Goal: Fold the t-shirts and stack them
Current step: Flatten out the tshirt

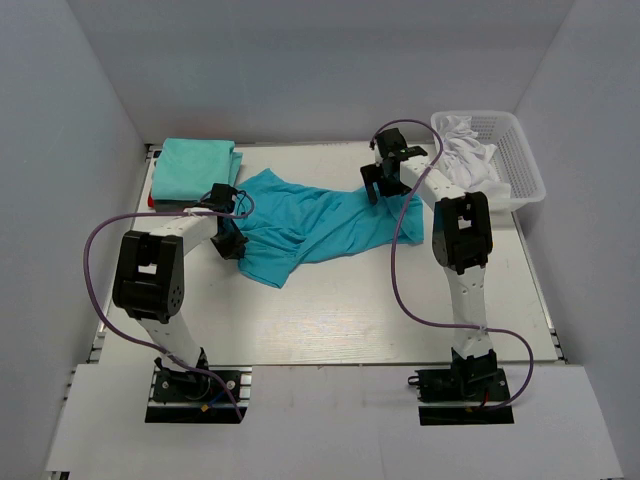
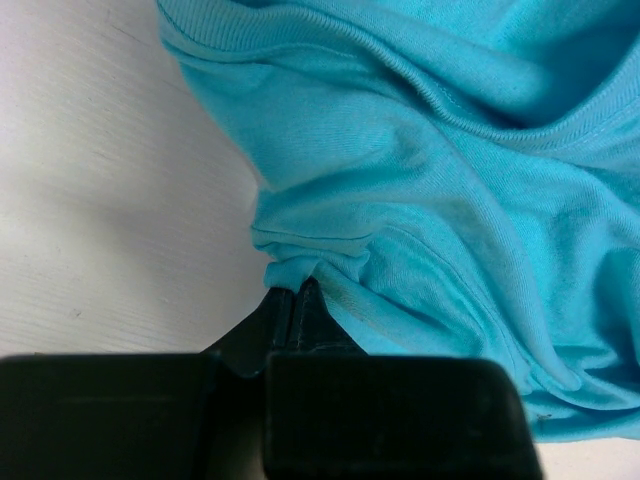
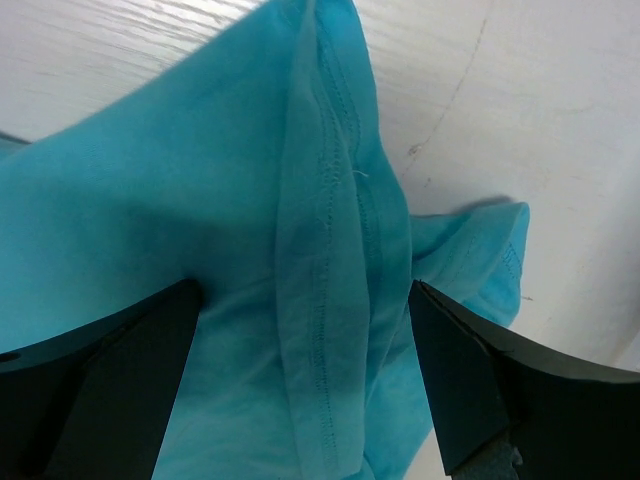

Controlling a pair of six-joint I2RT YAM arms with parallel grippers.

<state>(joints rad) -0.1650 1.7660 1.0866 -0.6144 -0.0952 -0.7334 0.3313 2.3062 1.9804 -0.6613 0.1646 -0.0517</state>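
Observation:
My right gripper is low over the shirt and will stay low. It will close its fingers on the stitched hem fold (image 1: 383, 196) (image 3: 330, 290), since that fold is between its open fingers.
A bright turquoise t-shirt (image 1: 310, 220) lies crumpled across the middle of the table. My left gripper (image 1: 230, 240) is shut on a pinch of the shirt's left edge (image 2: 300, 265). My right gripper (image 1: 375, 188) is open over the shirt's right end, its fingers (image 3: 130, 360) on either side of a stitched hem fold (image 3: 330, 290). A folded mint-teal t-shirt (image 1: 195, 168) lies at the back left of the table.
A white plastic basket (image 1: 520, 160) with white cloth (image 1: 468, 150) in it stands at the back right. The white table (image 1: 350, 310) is bare in front of the shirt. Grey walls enclose the workspace.

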